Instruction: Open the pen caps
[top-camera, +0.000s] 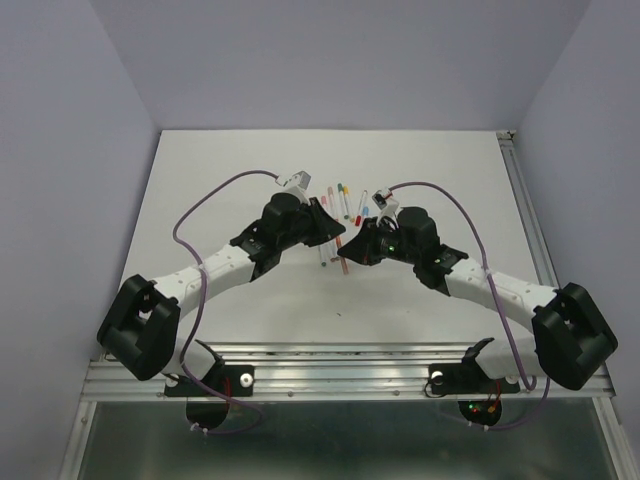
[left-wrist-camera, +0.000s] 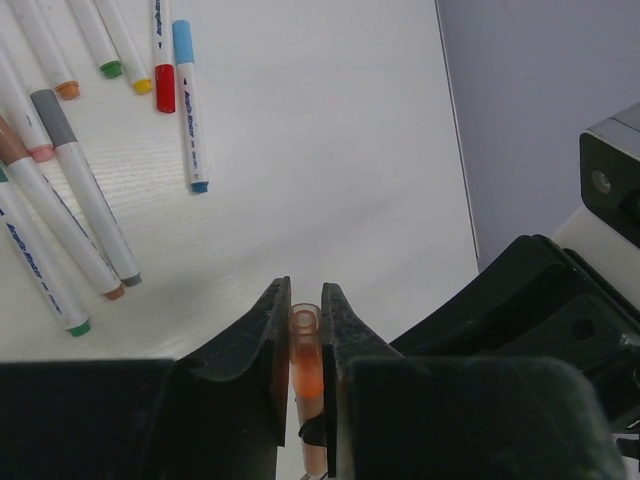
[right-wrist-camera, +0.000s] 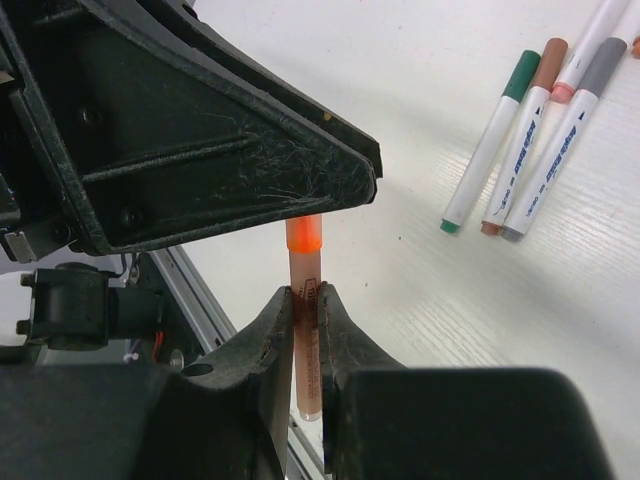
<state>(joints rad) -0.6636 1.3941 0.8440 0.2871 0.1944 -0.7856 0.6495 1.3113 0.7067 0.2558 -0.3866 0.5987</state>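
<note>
The cap should go outward next, to the left in the top view, with my left gripper carrying it to the pen-free white table. My left gripper should then lower it and let it go there.
One pen is held in the air between both grippers over the table's middle. My left gripper (left-wrist-camera: 305, 300) is shut on its translucent orange pen cap (left-wrist-camera: 305, 345), whose end pokes out between the fingertips. My right gripper (right-wrist-camera: 306, 295) is shut on the same pen's pale barrel (right-wrist-camera: 306, 350); the bright orange end (right-wrist-camera: 304, 236) runs up under the left gripper's black body. In the top view the left gripper (top-camera: 338, 243) and the right gripper (top-camera: 353, 248) meet tip to tip. Several other capped pens (top-camera: 340, 200) lie on the white table behind them.
Loose pens lie in a fan: a blue-capped one (left-wrist-camera: 188, 105), a red-capped one (left-wrist-camera: 164, 60) and a grey-capped one (left-wrist-camera: 85, 190); green (right-wrist-camera: 492, 140), brown (right-wrist-camera: 520, 135) and grey (right-wrist-camera: 560, 140) ones show from the right wrist. A metal rail (top-camera: 340, 365) edges the near side.
</note>
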